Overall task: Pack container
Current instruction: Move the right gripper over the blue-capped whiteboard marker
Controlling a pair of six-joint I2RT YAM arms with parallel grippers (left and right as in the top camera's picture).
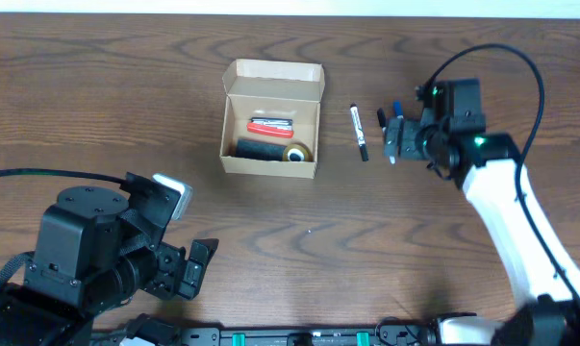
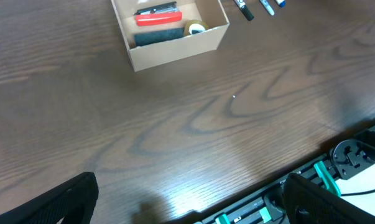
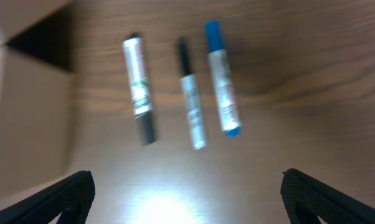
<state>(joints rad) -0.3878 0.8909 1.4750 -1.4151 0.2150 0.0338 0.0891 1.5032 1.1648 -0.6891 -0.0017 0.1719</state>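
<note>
The right gripper moves down and outward onto the blue-capped whiteboard marker's white body next. This is because the marker lies beyond the gripper's open fingers, farthest from the box point(image 2: 175, 28).
The container point(image 1: 270, 120) is a small tan cardboard box with its flap lid open toward the far side. It holds a red item point(image 1: 269, 125), a black item point(image 1: 259, 149) and a yellowish roll point(image 1: 296, 153). Three marker pens lie to its right: a black-capped one point(image 3: 138, 87), a grey one point(image 3: 190, 93) and a blue one point(image 3: 221, 78). My right gripper point(image 3: 187, 199) hovers open just near of the pens, nothing between its fingers. Near the table's front left, my left gripper point(image 2: 190, 205) is open and empty, far from the box point(image 2: 175, 28).
In the overhead view one pen point(image 1: 359, 132) shows fully; the others are partly hidden under the right wrist point(image 1: 434, 130). The table's front edge with a black rail point(image 2: 336, 162) runs just below the left gripper. Bare wood lies between the box and the left arm.
</note>
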